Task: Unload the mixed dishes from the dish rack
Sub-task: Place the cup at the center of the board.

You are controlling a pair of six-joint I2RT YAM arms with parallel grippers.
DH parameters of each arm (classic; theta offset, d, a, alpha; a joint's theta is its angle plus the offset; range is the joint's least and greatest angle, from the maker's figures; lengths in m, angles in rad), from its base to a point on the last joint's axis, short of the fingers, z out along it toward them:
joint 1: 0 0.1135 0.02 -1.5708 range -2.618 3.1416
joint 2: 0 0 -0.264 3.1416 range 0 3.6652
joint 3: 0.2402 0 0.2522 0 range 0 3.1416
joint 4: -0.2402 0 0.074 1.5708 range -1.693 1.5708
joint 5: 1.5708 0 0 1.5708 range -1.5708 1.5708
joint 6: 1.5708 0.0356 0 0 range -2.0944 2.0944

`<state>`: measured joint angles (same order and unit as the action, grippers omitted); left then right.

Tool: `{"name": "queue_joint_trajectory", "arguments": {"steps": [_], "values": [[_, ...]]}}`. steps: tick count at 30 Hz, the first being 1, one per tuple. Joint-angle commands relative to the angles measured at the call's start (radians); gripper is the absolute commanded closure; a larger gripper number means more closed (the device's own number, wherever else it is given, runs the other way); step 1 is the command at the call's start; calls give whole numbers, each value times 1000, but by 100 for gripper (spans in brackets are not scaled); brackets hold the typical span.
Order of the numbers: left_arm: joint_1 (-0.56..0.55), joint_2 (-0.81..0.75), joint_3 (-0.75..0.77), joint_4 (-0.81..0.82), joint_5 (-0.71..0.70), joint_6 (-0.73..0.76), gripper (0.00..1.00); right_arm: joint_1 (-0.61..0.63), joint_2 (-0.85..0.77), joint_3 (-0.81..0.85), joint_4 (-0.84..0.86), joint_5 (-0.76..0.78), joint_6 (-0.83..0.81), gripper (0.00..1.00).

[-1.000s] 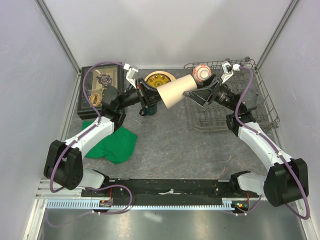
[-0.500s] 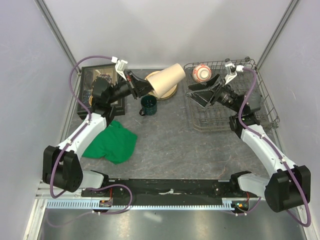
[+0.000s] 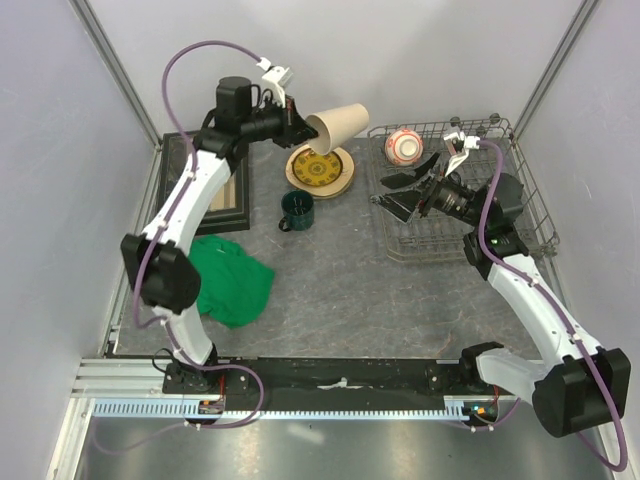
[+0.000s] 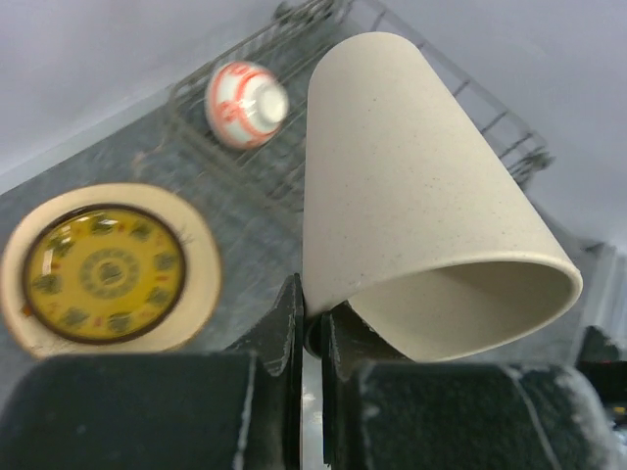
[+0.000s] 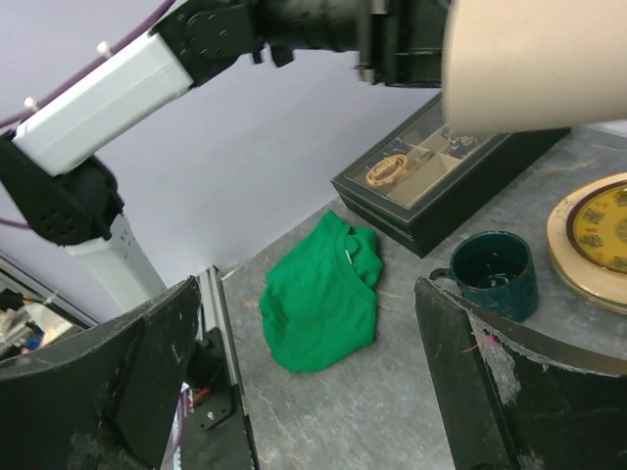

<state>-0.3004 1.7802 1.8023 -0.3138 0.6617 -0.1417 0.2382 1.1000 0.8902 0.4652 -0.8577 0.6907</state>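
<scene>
The cup (image 3: 337, 124) should go down and back with my left gripper to the clear tabletop beside the dark green mug (image 3: 297, 208), which lies below and back from it, so that the gripper can let the cup go.
My left gripper (image 3: 300, 122) is shut on the rim of the beige handleless cup (image 3: 337, 124), which is held tilted high above the back of the table. In the left wrist view the fingers (image 4: 287, 323) pinch the cup (image 4: 411, 186) wall. Below it lies a tan plate with a yellow-green centre (image 3: 320, 168) (image 4: 103, 269), with the dark green mug (image 3: 297, 208) (image 5: 495, 274) in front of it. The red-and-white bowl (image 3: 404, 146) (image 4: 247, 103) sits in the back left corner of the dish rack (image 3: 530, 215). My right gripper (image 3: 405, 190) (image 5: 313, 392) stands open and empty over the rack's left side.
A green cloth (image 3: 225, 280) (image 5: 323, 294) lies on the table at the front left. A black box with a glass lid (image 3: 232, 190) (image 5: 441, 176) stands at the back left, partly behind the left arm. Walls close in the back and both sides.
The left arm has swung back and to the left with the cup, from beside the right gripper to high over the plate. The right gripper stayed open and shifted only slightly over the rack.
</scene>
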Motion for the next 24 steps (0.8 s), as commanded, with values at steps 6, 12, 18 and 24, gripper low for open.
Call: {"name": "queue_joint_trajectory", "arguments": {"steps": [6, 12, 18, 24], "values": [[-54, 395, 567, -631, -233, 369, 99, -16, -63, 75, -160, 23, -183, 2], [-112, 464, 655, -729, -382, 497, 99, -40, -83, 65, -171, 39, -194, 2], [-190, 502, 660, -797, -519, 631, 98, -51, -86, 64, -175, 43, -191, 2], [-235, 541, 669, -823, -608, 740, 99, -56, -92, 58, -175, 42, -189, 2]]}}
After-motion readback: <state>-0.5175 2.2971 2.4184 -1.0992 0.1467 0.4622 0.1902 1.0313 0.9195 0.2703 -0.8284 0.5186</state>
